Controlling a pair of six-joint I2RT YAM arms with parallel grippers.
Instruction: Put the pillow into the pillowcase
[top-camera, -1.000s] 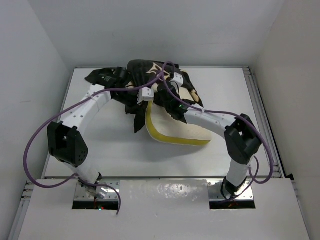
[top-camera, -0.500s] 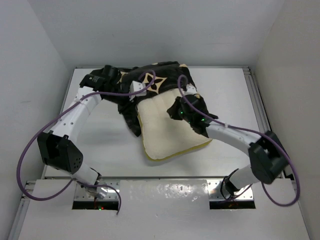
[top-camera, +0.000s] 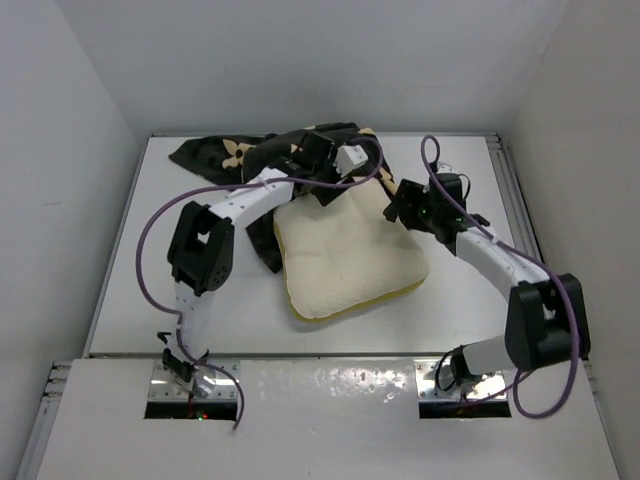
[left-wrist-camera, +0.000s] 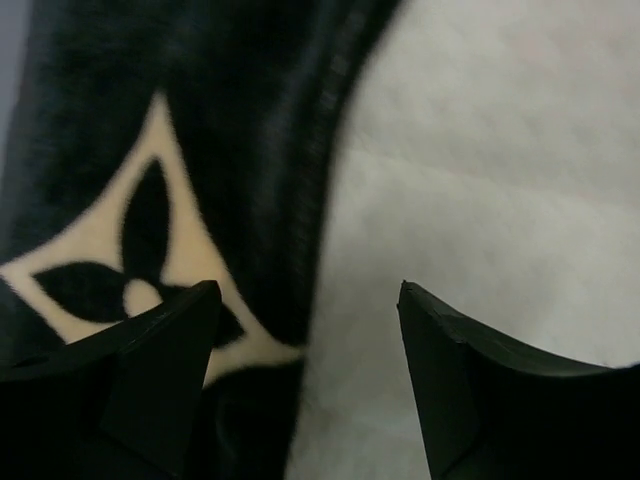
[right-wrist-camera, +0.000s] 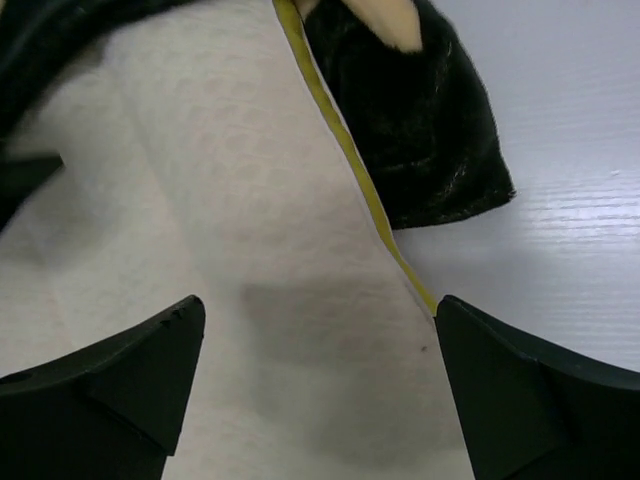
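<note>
My left gripper comes down open onto the fold of pillowcase at the pillow's back edge next, since the pillowcase's dark hem shows below, between the parted fingers.
The cream pillow (top-camera: 345, 255) lies flat mid-table, its back edge tucked into the black flowered pillowcase (top-camera: 215, 152), which is bunched along the back and trails down the pillow's left side. My left gripper (top-camera: 322, 178) hovers over the case's hem at the pillow's back edge. In the left wrist view it (left-wrist-camera: 306, 292) is open, with the pillowcase (left-wrist-camera: 240, 150) and the pillow (left-wrist-camera: 490, 170) below and nothing between the fingers. My right gripper (top-camera: 398, 208) is at the pillow's back right corner. It (right-wrist-camera: 318, 305) stands open over the pillow (right-wrist-camera: 230, 200), beside a pillowcase corner (right-wrist-camera: 420, 130).
The white table (top-camera: 150, 270) has raised rails on its left and right edges and white walls close around it. Purple cables loop from both arms above the table. Bare table surface (right-wrist-camera: 570, 200) lies to the right of the pillow.
Both grippers have gone from shut to open, letting go of the fabric. The pillow, raised on edge a second ago, now lies flat. The left gripper moved right; the right gripper moved right, off the pillow's top.
</note>
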